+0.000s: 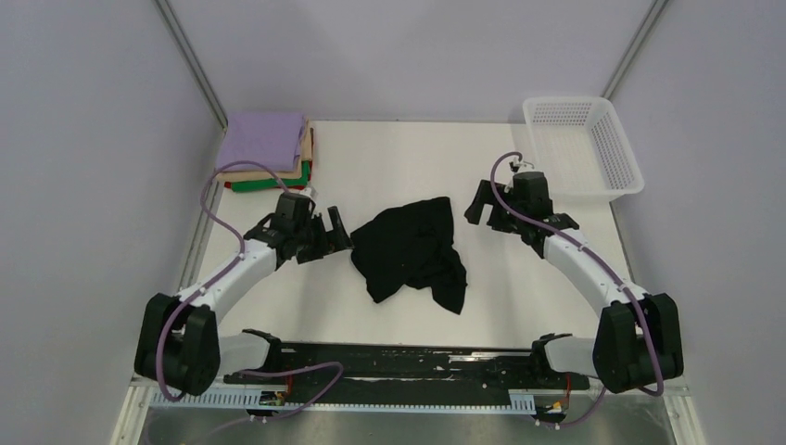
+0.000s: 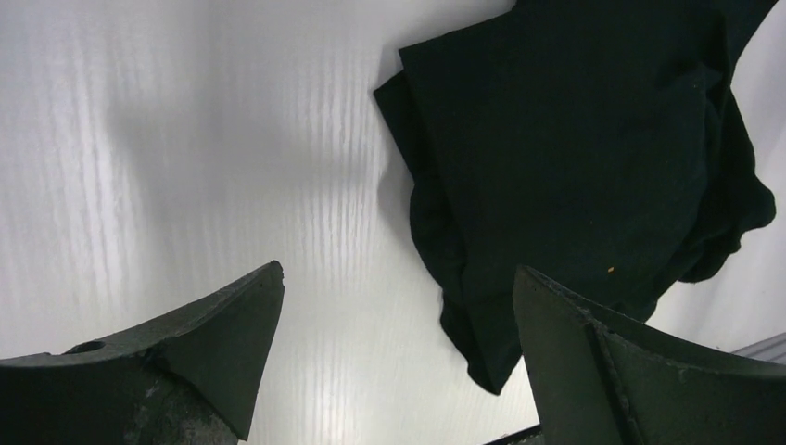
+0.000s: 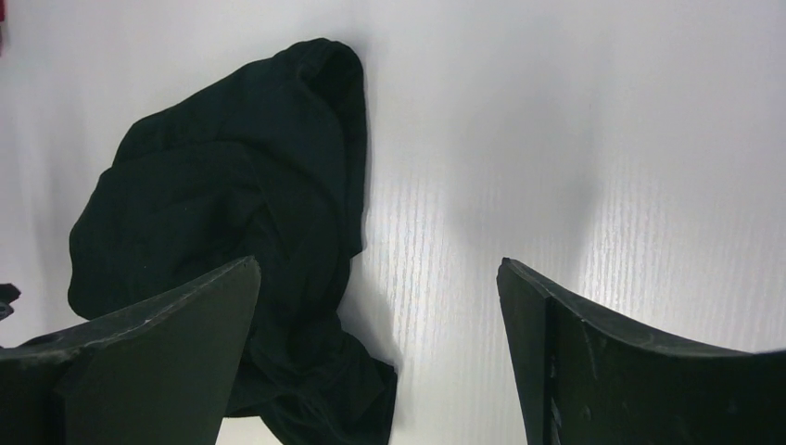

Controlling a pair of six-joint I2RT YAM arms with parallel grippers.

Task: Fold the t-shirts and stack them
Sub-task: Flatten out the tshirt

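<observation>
I will move my left gripper to the right in the top view next and down onto the black t-shirt's pointed corner (image 1: 357, 233) (image 2: 413, 67), because that corner sticks out toward bare table.
A crumpled black t-shirt (image 1: 412, 248) lies in a heap in the middle of the white table; both wrist cameras also catch this black t-shirt (image 2: 575, 148) (image 3: 232, 222). My left gripper (image 1: 335, 230) hovers just left of the heap, open and holding nothing (image 2: 399, 278). To the right of the shirt, apart from it, my right gripper (image 1: 479, 202) is open and empty too (image 3: 378, 269). At the back left corner sits a stack of folded t-shirts (image 1: 267, 153), lavender on top with tan, red and green edges below.
A white plastic mesh basket (image 1: 582, 144) stands at the back right corner. Grey walls and metal frame posts border the table on both sides. A black rail with cables (image 1: 399, 366) runs along the near edge between the arm bases.
</observation>
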